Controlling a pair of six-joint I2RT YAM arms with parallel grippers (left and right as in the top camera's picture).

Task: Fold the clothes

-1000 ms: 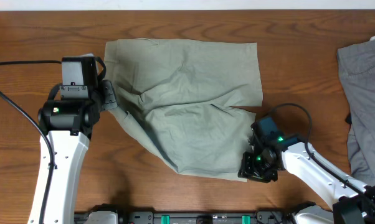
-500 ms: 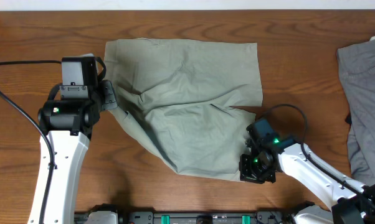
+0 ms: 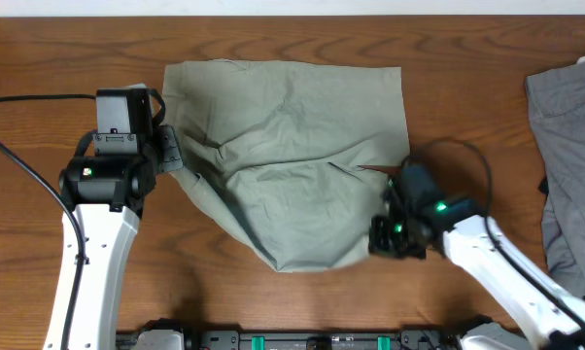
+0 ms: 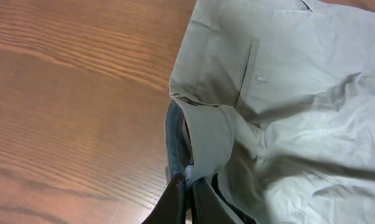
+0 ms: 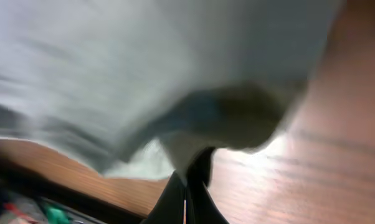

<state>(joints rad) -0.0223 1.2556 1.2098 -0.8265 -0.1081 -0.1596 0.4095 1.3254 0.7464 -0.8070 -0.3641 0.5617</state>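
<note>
My right gripper lifts outward toward the grey garment next, then lowers at the shorts' side edge, because the shorts' near edge sags between both grippers.
The pale khaki-green shorts (image 3: pixel 292 146) lie wrinkled in the middle of the table, with a stitched back pocket (image 4: pixel 255 71) showing in the left wrist view. My left gripper (image 3: pixel 173 154) is shut on the waistband at the shorts' left edge (image 4: pixel 203 140). My right gripper (image 3: pixel 385 236) is shut on the lower right corner of a leg and holds it lifted off the table; the cloth (image 5: pixel 175 81) hangs blurred above the fingers (image 5: pixel 189 193).
A darker grey garment (image 3: pixel 569 156) lies at the right edge of the table. Bare wooden table (image 3: pixel 59 58) lies left of and in front of the shorts.
My right gripper has lifted and moved up and slightly left with the leg corner, pulling the bottom hem off the table. The left arm has not moved.
</note>
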